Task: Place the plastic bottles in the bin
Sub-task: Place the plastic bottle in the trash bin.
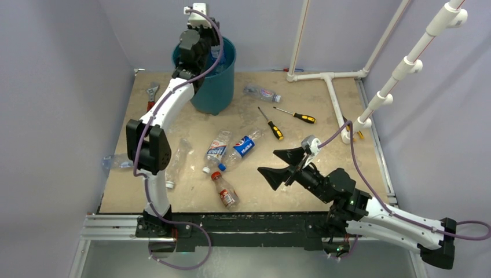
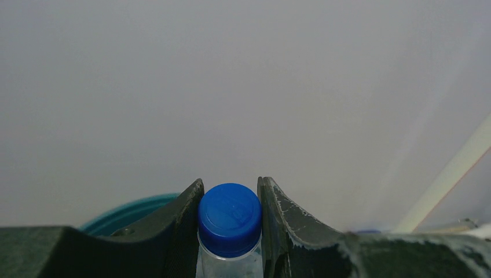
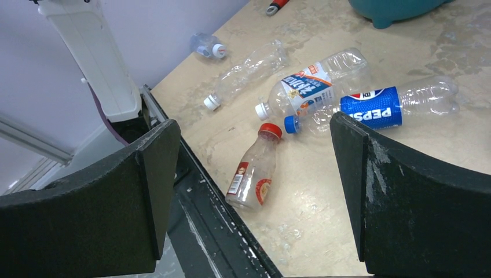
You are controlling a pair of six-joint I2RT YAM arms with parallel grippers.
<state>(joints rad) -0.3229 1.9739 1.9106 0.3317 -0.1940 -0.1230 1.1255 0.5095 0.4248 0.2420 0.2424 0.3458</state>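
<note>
My left gripper moves down into the teal bin's opening next and releases the clear bottle inside, since that opening lies below the raised gripper.
My left gripper is raised over the teal bin and is shut on a clear bottle with a blue cap; the bin's rim shows below. My right gripper is open and empty above the table's front. In its wrist view the gripper hangs over a red-capped, red-labelled bottle. Beside that lie a Pepsi bottle, a white-capped labelled bottle and a clear bottle. Another bottle lies at the left edge, and one lies right of the bin.
Two yellow-and-black screwdrivers lie mid-table right of the bin. A red-handled wrench lies left of the bin. A white pipe frame runs along the back right. The table's front rail is in front of my right gripper.
</note>
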